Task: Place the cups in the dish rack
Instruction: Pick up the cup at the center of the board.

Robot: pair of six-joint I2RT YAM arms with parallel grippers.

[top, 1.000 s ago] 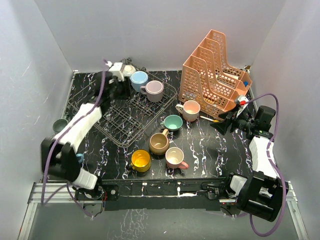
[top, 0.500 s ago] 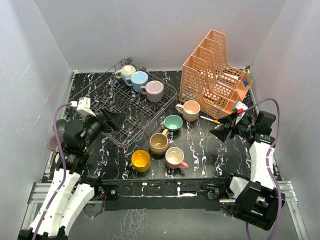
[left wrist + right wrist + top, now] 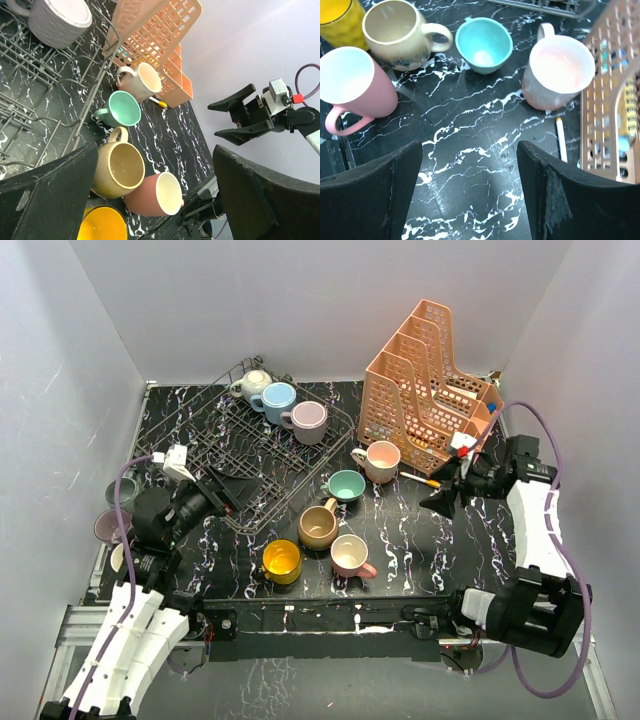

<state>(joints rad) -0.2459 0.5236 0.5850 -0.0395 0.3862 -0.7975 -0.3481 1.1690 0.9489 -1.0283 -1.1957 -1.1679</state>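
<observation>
My right gripper will next move across and down onto the pale pink cup's handle-free rim (image 3: 397,456) (image 3: 574,91), which faces it from below, to its left in the top view.
The dark wire dish rack (image 3: 236,445) holds a cream cup (image 3: 252,383), a blue cup (image 3: 277,398) and a lilac cup (image 3: 308,420) at its far side. On the table stand a pale pink cup (image 3: 381,460), a teal cup (image 3: 346,485), a tan cup (image 3: 318,526), a pink cup (image 3: 350,555) and a yellow cup (image 3: 281,561). My left gripper (image 3: 232,487) is open and empty over the rack's near corner. My right gripper (image 3: 445,492) is open and empty, right of the cups. The right wrist view shows the teal cup (image 3: 484,45) and the pale pink cup (image 3: 560,70) ahead of its jaws.
The orange tiered organizer (image 3: 430,390) stands at the back right, with a pen (image 3: 418,479) lying in front of it. Three more cups sit at the table's left edge, among them a grey-green one (image 3: 122,492) and a mauve one (image 3: 108,526). Grey walls close three sides.
My left arm has drawn back from the rack's far corner to its near corner, empty. My right gripper has shifted slightly toward the organizer. No cup has moved.
</observation>
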